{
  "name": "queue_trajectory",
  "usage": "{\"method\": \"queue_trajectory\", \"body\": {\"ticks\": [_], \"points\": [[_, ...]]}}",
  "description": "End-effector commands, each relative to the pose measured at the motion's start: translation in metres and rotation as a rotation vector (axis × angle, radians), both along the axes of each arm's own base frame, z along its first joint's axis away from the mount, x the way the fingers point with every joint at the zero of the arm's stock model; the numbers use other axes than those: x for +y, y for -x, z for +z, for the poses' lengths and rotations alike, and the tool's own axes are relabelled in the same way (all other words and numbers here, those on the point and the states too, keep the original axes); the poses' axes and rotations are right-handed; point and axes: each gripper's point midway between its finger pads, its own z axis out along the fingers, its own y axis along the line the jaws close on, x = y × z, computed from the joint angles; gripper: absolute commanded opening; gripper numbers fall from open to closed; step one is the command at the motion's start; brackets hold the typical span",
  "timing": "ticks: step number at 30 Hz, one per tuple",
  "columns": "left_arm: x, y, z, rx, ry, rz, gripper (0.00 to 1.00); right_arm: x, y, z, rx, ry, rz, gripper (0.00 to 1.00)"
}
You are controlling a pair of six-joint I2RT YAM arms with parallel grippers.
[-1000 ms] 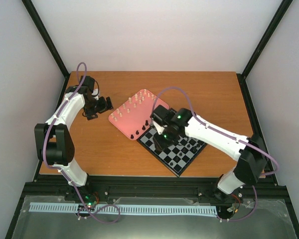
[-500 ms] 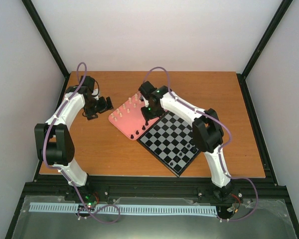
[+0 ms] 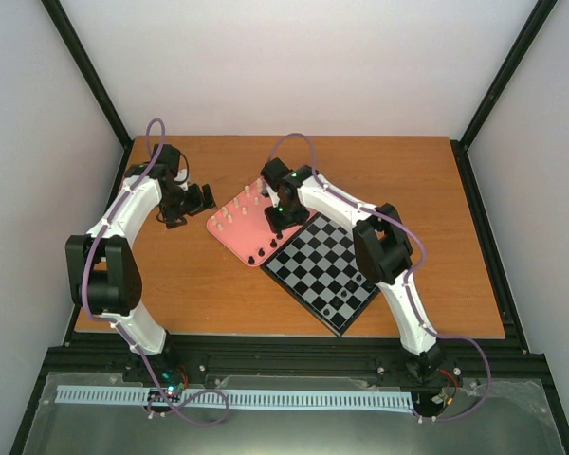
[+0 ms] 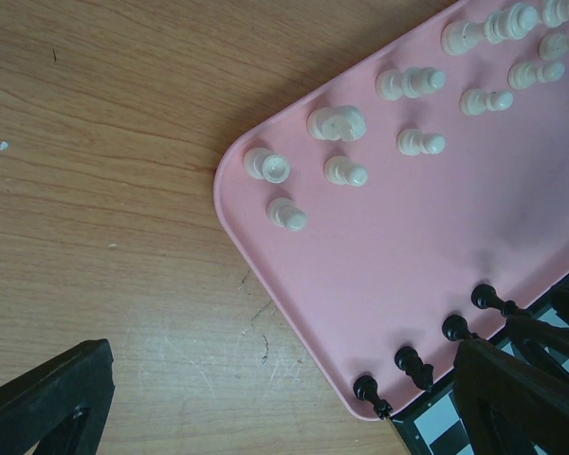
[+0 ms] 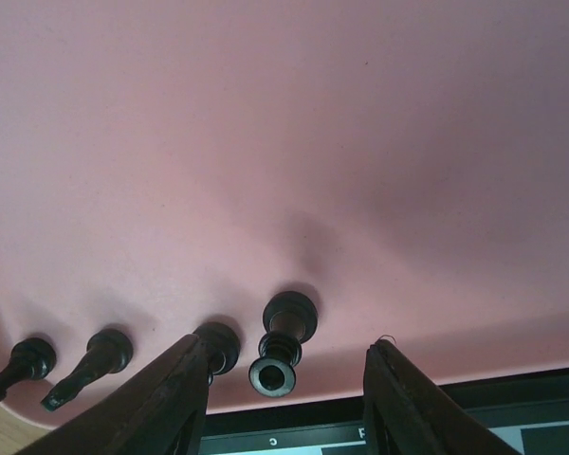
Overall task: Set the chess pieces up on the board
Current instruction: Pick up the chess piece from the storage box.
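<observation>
My right gripper's open fingers are already on both sides of the black rook-like piece [image 5: 283, 343] by the tray's board-side edge. My right gripper should go down a little onto it next and close.
The black-and-grey board [image 3: 324, 268] lies right of the pink tray [image 3: 237, 226]; a few black pieces [image 3: 344, 297] stand near its near-right edge. My right gripper [image 3: 278, 221] hangs low over the tray's board-side edge. In the right wrist view it [image 5: 292, 347] is open, jaws either side of a black rook-like piece [image 5: 283, 343] on the tray [image 5: 284, 142]. More black pieces [image 5: 100, 360] stand to its left. My left gripper [image 3: 188, 202] is open and empty over bare table left of the tray; in its wrist view [image 4: 283, 365] cream pieces [image 4: 339, 123] and black pieces [image 4: 412, 365] stand on the tray.
The board's black rim [image 5: 360, 431] lies just below the tray edge in the right wrist view. The board corner [image 4: 436, 428] touches the tray's corner in the left wrist view. Black frame posts stand at the table's back corners.
My right arm has swung from over the board back to the pink tray and now sits low with its open jaws around a black piece. The left arm has not moved.
</observation>
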Motion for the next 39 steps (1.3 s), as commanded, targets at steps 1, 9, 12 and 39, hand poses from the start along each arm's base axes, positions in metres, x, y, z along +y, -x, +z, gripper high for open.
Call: {"method": "queue_trajectory", "body": {"ticks": [1, 9, 12, 39], "points": [[-0.003, -0.006, 0.010, -0.033, 0.013, 0.002, 1.00, 0.003, 0.001, -0.008, 0.020, 0.007, 0.021, 0.46], [-0.002, -0.006, 0.007, -0.025, 0.010, 0.003, 1.00, 0.002, 0.001, -0.022, 0.039, 0.027, 0.021, 0.42], [-0.002, -0.007, 0.007, -0.025, 0.010, 0.003, 1.00, 0.002, -0.002, -0.022, 0.034, 0.027, 0.019, 0.36], [-0.004, -0.009, 0.010, -0.033, 0.019, 0.002, 1.00, -0.008, -0.025, 0.055, -0.111, -0.010, -0.028, 0.03]]}}
